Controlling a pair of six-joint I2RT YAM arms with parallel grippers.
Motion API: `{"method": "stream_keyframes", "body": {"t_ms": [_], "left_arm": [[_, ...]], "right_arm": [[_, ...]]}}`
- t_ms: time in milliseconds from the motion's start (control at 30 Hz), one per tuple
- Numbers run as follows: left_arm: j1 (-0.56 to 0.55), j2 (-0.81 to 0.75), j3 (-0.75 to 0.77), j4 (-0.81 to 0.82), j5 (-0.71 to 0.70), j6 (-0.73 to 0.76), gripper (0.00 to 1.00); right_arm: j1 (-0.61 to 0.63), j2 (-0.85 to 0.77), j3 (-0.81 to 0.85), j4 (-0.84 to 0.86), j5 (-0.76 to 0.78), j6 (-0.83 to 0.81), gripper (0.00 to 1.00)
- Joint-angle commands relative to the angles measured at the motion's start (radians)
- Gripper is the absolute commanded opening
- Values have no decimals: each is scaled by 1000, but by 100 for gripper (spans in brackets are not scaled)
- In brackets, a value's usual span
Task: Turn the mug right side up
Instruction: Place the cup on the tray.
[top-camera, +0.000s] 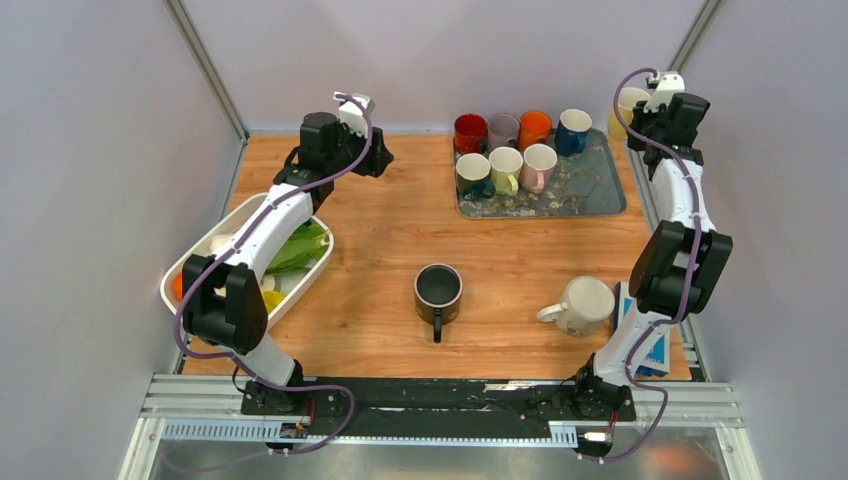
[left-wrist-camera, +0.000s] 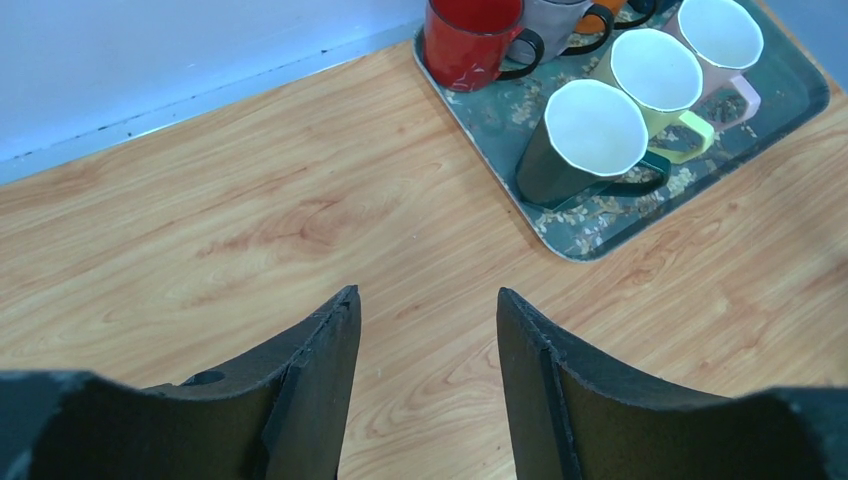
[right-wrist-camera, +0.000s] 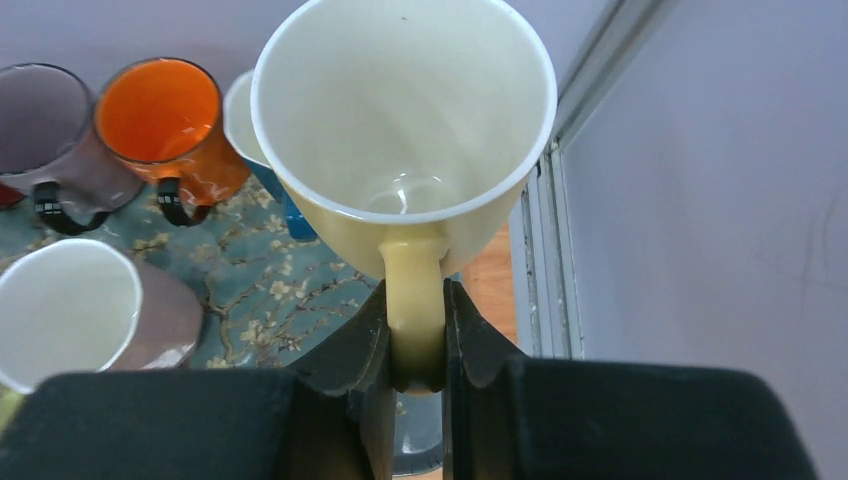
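My right gripper should move toward the blue mug next and lower the yellow mug onto the far corner of the tray, where the tray's surface is empty.
A pale yellow mug is held by its handle between the fingers of my right gripper. Its mouth faces the wrist camera and its inside looks empty. In the top view the mug hangs at the back right, just past the tray's far right corner, in my right gripper. My left gripper is open and empty over bare wood. In the top view it sits at the back, left of the tray.
A patterned tray at the back right holds several upright mugs. A black mug stands upright mid-table. A white mug stands upside down front right, beside a blue box. A white basket of vegetables sits at the left.
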Motion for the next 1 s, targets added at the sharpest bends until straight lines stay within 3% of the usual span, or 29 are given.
{"method": "stream_keyframes", "body": {"t_ms": [0, 333, 967], "left_arm": [[1, -18, 16, -8, 3, 31, 60], [1, -21, -3, -50, -62, 126, 60], [0, -6, 5, -157, -89, 264, 60]], "right_arm": [[7, 68, 42, 154, 97, 110, 0], [12, 289, 151, 193, 111, 196, 0], [35, 526, 267, 245, 122, 179, 0]]}}
